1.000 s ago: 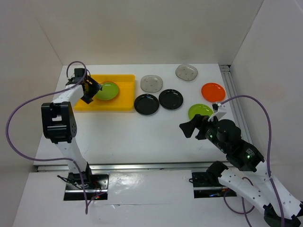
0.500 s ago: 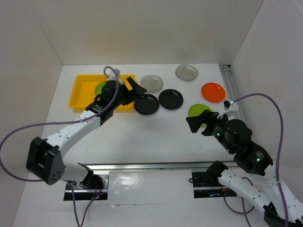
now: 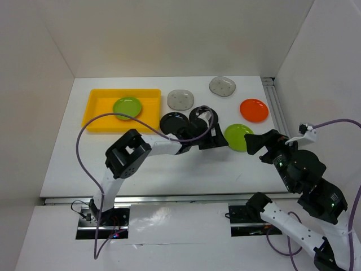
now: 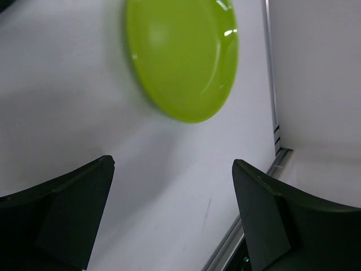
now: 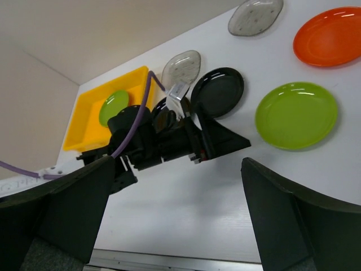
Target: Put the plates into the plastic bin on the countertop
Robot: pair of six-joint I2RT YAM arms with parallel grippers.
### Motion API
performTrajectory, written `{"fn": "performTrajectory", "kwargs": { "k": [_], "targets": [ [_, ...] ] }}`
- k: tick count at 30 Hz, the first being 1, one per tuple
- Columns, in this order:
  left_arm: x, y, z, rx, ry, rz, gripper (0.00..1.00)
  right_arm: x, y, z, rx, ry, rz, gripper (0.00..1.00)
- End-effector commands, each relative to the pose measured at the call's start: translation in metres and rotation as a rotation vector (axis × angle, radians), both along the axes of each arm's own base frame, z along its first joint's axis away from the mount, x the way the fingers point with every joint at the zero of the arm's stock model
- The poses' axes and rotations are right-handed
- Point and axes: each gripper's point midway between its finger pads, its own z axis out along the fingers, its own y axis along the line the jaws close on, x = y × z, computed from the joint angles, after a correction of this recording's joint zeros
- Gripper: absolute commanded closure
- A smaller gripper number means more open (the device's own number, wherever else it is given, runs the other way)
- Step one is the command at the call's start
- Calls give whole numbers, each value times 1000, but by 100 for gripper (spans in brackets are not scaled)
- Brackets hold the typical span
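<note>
The left gripper moves outward and toward the second lime green plate next, setting open fingers around the plate's rim facing the black plates, since that side lies nearest.
The yellow plastic bin sits at the back left of the white countertop with one lime green plate lying in it. My left gripper is open and empty, stretched across the middle, just left of a second lime green plate; in the left wrist view that plate lies ahead of the gripper. Two black plates are partly covered by the left arm. My right gripper hangs open and empty beside the green plate.
Two grey dotted plates and an orange plate lie along the back. A metal rail runs down the right edge. The left arm's purple cable loops over the bin's front.
The left gripper opened and left the green plate in the bin, then the arm swung right across the table to the other green plate. The right arm drew back to the right.
</note>
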Motion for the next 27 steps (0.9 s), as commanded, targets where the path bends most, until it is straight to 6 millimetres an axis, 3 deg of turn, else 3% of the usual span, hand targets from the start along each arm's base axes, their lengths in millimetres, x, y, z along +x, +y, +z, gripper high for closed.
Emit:
{"fn": "performTrajectory", "kwargs": {
  "k": [1, 2, 5, 11, 13, 15, 16, 17, 21, 23, 24, 25, 27],
  "targets": [
    [16, -31, 26, -100, -37, 15, 1, -11, -12, 10, 29, -15, -21, 0],
    [19, -32, 14, -89, -22, 27, 2, -15, -13, 12, 42, -28, -11, 0],
    [25, -37, 5, -69, -21, 64, 7, -20, -11, 18, 83, -59, 16, 0],
    [42, -43, -34, 21, 28, 116, 15, -18, -5, 16, 75, -42, 35, 0],
    [47, -47, -37, 29, 28, 124, 24, -18, -5, 16, 75, -42, 35, 0],
    [50, -48, -52, 53, 39, 132, 29, -17, -5, 18, 71, -51, 37, 0],
    [50, -48, -56, 60, 44, 132, 40, -18, -3, 18, 72, -50, 45, 0],
    [51, -47, -60, 69, 54, 144, 43, -18, -3, 18, 79, -58, 46, 0],
    [59, -39, -70, 72, 78, 174, 43, -17, 0, 16, 79, -56, 55, 0],
    [64, -35, -70, 72, 79, 183, 54, -16, 1, 12, 73, -48, 55, 0],
    [64, -35, -70, 72, 79, 183, 72, -16, 2, 11, 74, -47, 64, 0],
    [68, -31, -75, 74, 91, 197, 82, -16, 3, 14, 79, -54, 64, 0],
    [70, -34, -72, 59, 104, 177, 92, -15, 4, 10, 73, -45, 64, 0]
  ]
}}
